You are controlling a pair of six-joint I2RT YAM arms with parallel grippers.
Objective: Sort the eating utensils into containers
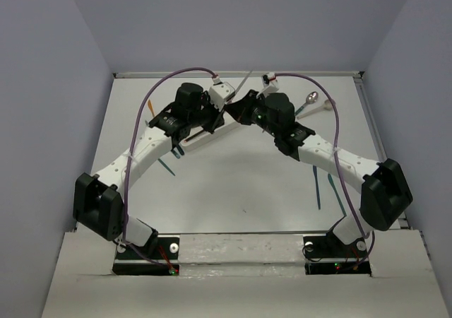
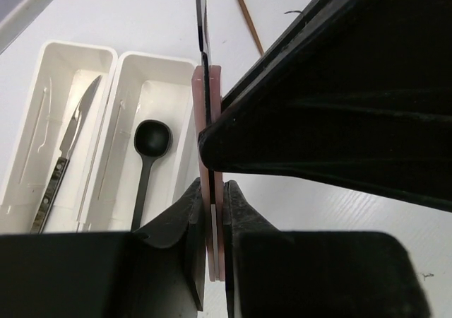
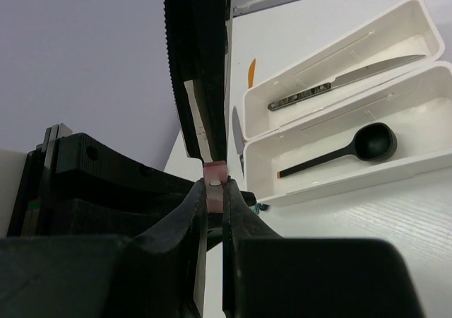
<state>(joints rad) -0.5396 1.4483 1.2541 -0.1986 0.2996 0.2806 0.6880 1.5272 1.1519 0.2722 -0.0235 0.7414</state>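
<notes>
A silver knife (image 2: 70, 145) is already in the far white tray. My left gripper next lowers to the left in the top view, beside the silver knife's handle, and releases.
Both grippers hold one pink-handled knife (image 2: 215, 120) in the air at the table's far middle. My left gripper (image 2: 213, 212) is shut on its handle; the dark blade runs up beyond it. My right gripper (image 3: 214, 191) is shut on the handle's riveted end (image 3: 215, 171). In the top view the left gripper (image 1: 223, 106) and the right gripper (image 1: 241, 110) meet tip to tip. Two white trays lie side by side below: one (image 2: 49, 63) holds a silver knife (image 2: 70, 145), the other (image 2: 173, 74) a black spoon (image 2: 150, 145).
A silver spoon and a beige spoon (image 1: 311, 97) lie at the far right. Teal knives (image 1: 318, 191) lie near the left arm (image 1: 167, 166) and the right arm. A copper handle (image 2: 246, 14) lies beyond the trays. An orange handle (image 3: 251, 73) shows behind the trays.
</notes>
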